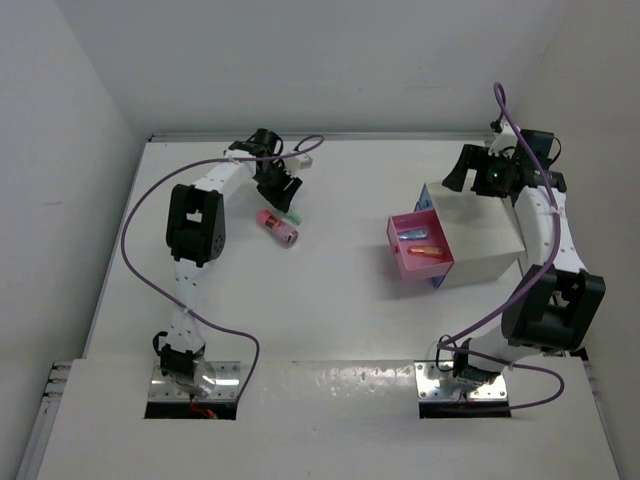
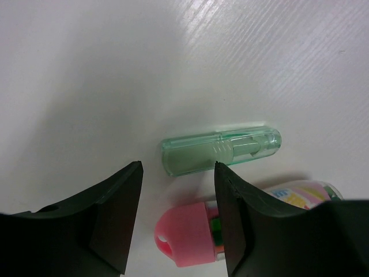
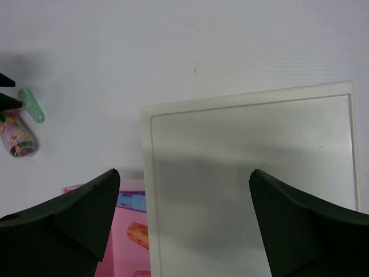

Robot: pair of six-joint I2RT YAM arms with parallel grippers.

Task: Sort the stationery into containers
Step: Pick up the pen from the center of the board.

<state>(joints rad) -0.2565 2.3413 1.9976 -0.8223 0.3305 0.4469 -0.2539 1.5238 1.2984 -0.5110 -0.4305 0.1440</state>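
My left gripper turns and lowers next to close on the mint piece's end [image 1: 288, 213] [image 2: 189, 156] by the pink cap, because the piece lies crosswise to the fingers.
A mint green piece [image 2: 222, 150] lies on the table, with a short pink-capped cylinder [image 2: 187, 234] beside it. My left gripper [image 2: 177, 167] is open and empty, just above them. The cylinder's cap lies between the fingers. In the top view the left gripper [image 1: 278, 185] hangs over the cylinder [image 1: 278, 228] and the mint piece [image 1: 293, 215]. The pink drawer [image 1: 393, 245] stands pulled out of the white cabinet [image 1: 485, 240] and holds a blue piece [image 1: 412, 235] and an orange piece [image 1: 425, 250]. My right gripper [image 3: 184, 173] is open and empty above the cabinet top [image 3: 248, 173].
A sliver of the blue drawer [image 1: 427, 200] shows under the pink drawer. Purple cables loop over both arms. Walls close the table at the back and on both sides. The right wrist view also shows the pink drawer [image 3: 124, 251] and the mint piece [image 3: 31, 105].
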